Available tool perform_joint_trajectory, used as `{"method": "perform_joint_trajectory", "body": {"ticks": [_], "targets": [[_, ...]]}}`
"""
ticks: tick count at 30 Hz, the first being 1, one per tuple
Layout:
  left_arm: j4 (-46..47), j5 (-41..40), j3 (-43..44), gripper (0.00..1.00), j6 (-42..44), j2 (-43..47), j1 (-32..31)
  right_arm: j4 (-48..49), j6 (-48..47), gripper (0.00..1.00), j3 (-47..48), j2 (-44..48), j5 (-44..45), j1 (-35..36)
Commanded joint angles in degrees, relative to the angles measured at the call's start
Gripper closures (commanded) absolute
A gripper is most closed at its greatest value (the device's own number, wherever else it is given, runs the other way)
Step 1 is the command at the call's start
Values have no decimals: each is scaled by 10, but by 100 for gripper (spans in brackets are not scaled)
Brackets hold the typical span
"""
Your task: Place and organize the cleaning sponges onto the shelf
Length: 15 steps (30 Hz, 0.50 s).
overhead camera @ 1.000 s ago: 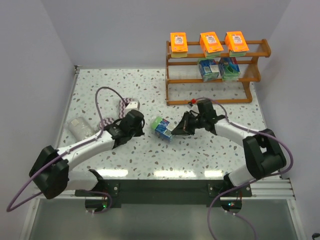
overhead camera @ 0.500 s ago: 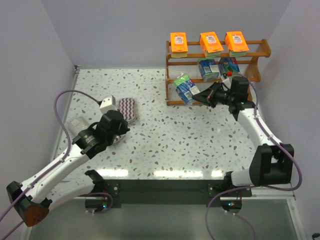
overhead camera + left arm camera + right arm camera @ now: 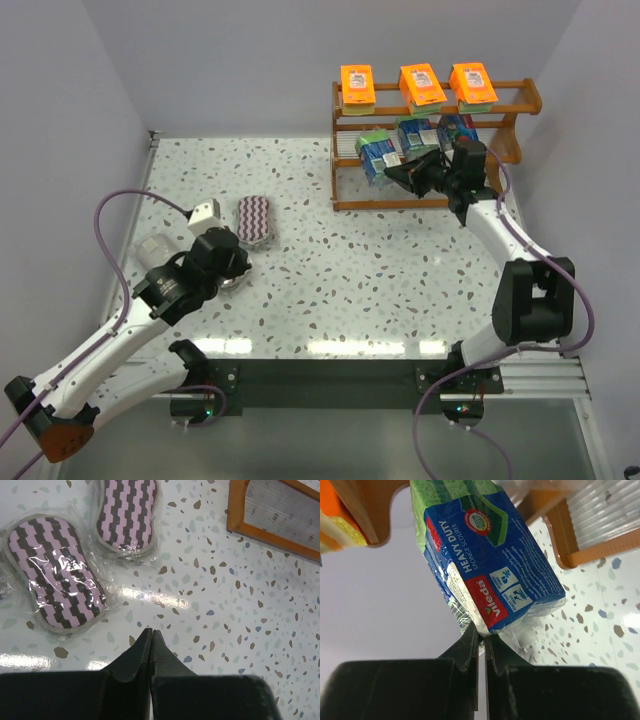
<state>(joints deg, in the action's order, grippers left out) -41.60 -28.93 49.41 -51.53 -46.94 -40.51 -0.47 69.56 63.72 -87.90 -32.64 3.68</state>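
Observation:
My right gripper goes outward and to the left in the top view with the third blue-green pack next, as the pack still juts past the middle level's near edge.
The brown wooden shelf (image 3: pixel 420 203) stands at the far right. Three orange sponge packs (image 3: pixel 422 85) sit on its top tier and two blue-green packs (image 3: pixel 412 133) on the middle tier. My right gripper (image 3: pixel 481 634) is shut on the wrapper edge of a third blue-green pack (image 3: pixel 485 555). It holds that pack (image 3: pixel 375 155) at the left end of the middle tier. My left gripper (image 3: pixel 151 631) is shut and empty, high over the table. Two purple-grey zigzag pads in clear bags (image 3: pixel 55 575) (image 3: pixel 125 515) lie just ahead of it to the left.
Another clear bag (image 3: pixel 155 250) lies by the left wall. The left arm (image 3: pixel 150 300) stretches across the near-left table. The shelf's lower corner (image 3: pixel 235 510) shows in the left wrist view. Walls close in the left, back and right sides.
My right gripper has carried the blue-green pack from the table's middle up to the shelf's middle tier. The left arm has drawn back leftward, near the zigzag pads.

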Motion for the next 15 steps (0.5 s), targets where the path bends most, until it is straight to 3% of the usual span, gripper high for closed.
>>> {"method": "perform_joint_trajectory", "body": {"ticks": [1,15], "targets": [[-3,-12,-1,100,-9,-1,3,48,34,100,57,-24,35,18],[-12,-8,-5,100,-18,6,3,-16,65,100,183,-123,156,70]]}}
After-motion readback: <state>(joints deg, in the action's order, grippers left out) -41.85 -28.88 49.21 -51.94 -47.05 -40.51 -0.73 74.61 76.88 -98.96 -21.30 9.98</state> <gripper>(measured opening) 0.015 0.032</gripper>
